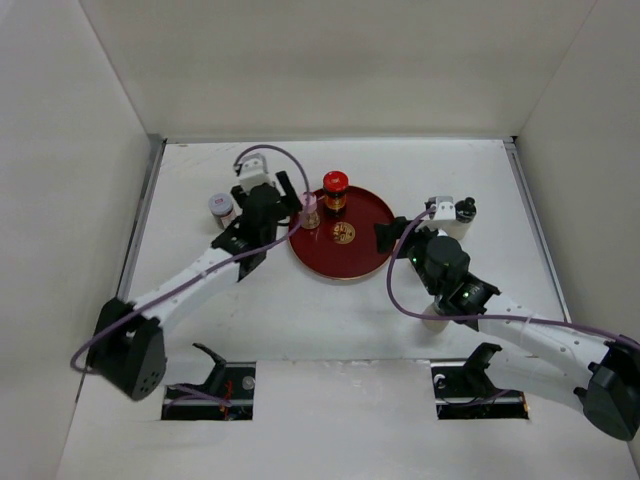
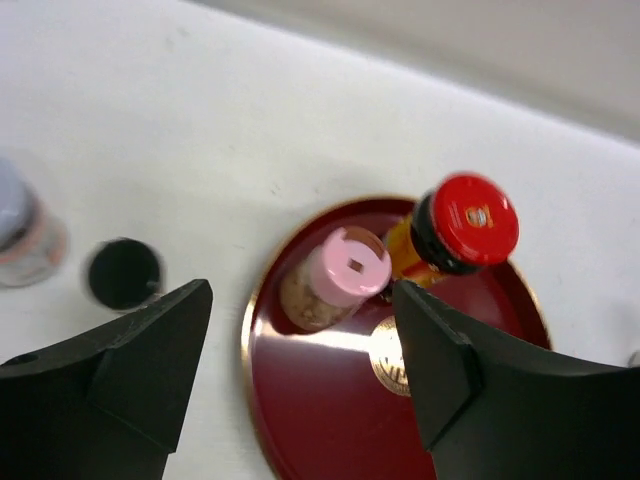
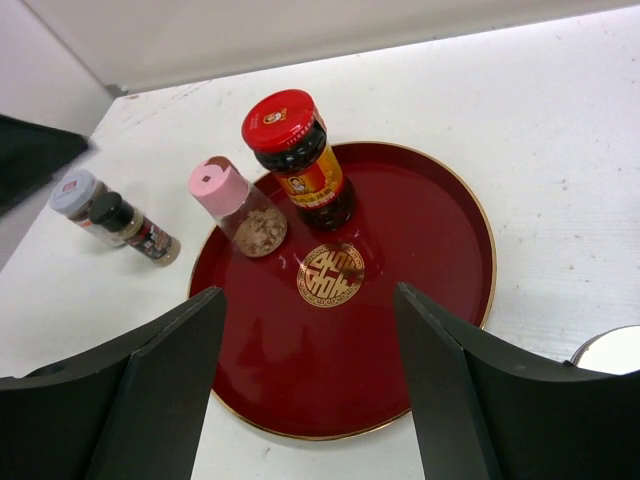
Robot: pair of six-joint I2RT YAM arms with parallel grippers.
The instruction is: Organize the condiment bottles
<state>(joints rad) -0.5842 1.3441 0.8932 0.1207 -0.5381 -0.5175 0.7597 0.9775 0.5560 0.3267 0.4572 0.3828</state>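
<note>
That bottle is still outside the round red tray, so the robot's left gripper will next move down and to the left in the top view onto the bottle's black cap (image 2: 124, 273).
A pink-capped shaker (image 1: 309, 209) and a red-capped jar (image 1: 334, 190) stand on the far left part of the round red tray (image 1: 358, 258). My left gripper (image 1: 296, 203) is open and empty, just left of the pink shaker. In the left wrist view the pink shaker (image 2: 345, 270) stands just ahead of the open fingertips, with the red-capped jar (image 2: 464, 222) behind it. My right gripper (image 1: 388, 236) is open and empty at the tray's right edge. Its view shows the tray (image 3: 420, 260), the pink shaker (image 3: 228, 194) and the red-capped jar (image 3: 292, 152).
A grey-capped jar (image 1: 221, 207) and a black-capped bottle (image 3: 132, 229) stand on the table left of the tray. Two small bottles (image 1: 455, 209) stand right of the tray. A cream bottle (image 1: 433, 318) stands partly hidden under the right arm. White walls enclose the table.
</note>
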